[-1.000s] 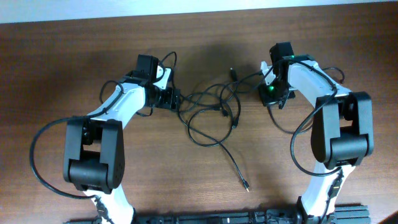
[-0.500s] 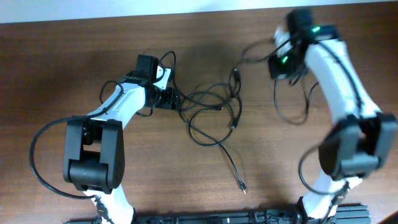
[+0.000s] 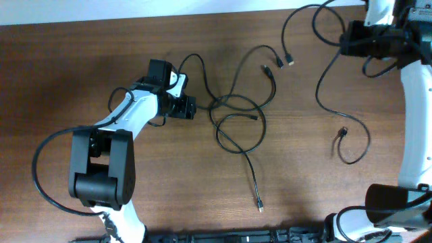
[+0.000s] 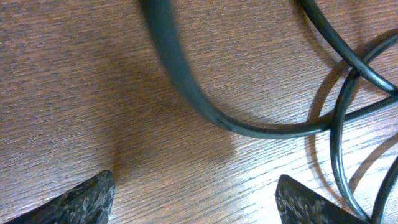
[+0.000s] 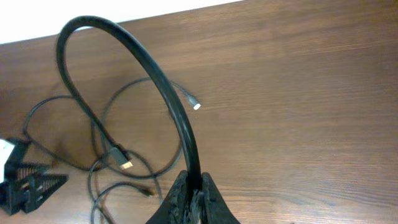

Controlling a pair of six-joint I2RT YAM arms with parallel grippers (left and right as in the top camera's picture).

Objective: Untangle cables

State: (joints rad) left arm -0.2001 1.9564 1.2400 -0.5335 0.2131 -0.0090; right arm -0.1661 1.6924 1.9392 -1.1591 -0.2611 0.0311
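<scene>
The cable goes to the right in the overhead view, over the bare wood, next. My right gripper then releases it, as other cables lie tangled mid-table.
Several thin black cables [image 3: 237, 116] lie in a loose tangle at the table's middle, with one plug end [image 3: 258, 202] trailing toward the front. My left gripper [image 3: 189, 106] is open at the tangle's left edge. In the left wrist view its jaws [image 4: 199, 208] are wide apart on bare wood, and a cable [image 4: 186, 93] curves just ahead of them. My right gripper [image 3: 347, 40] is raised at the far right and shut on a cable [image 5: 140, 53]. That cable hangs in loops down to a small plug [image 3: 343, 133]. In the right wrist view the fingertips [image 5: 193, 186] pinch it.
The brown wooden table [image 3: 81, 61] meets a white wall strip [image 3: 135, 8] at the back. A gold-tipped plug [image 5: 124, 165] and a pale-tipped plug [image 5: 194, 104] lie below the right gripper. A black rail [image 3: 236, 237] runs along the front edge.
My right gripper has risen and swung to the far right, shut on a cable, dragging it out of the tangle. The tangle shifted and loosened. The left arm has not moved.
</scene>
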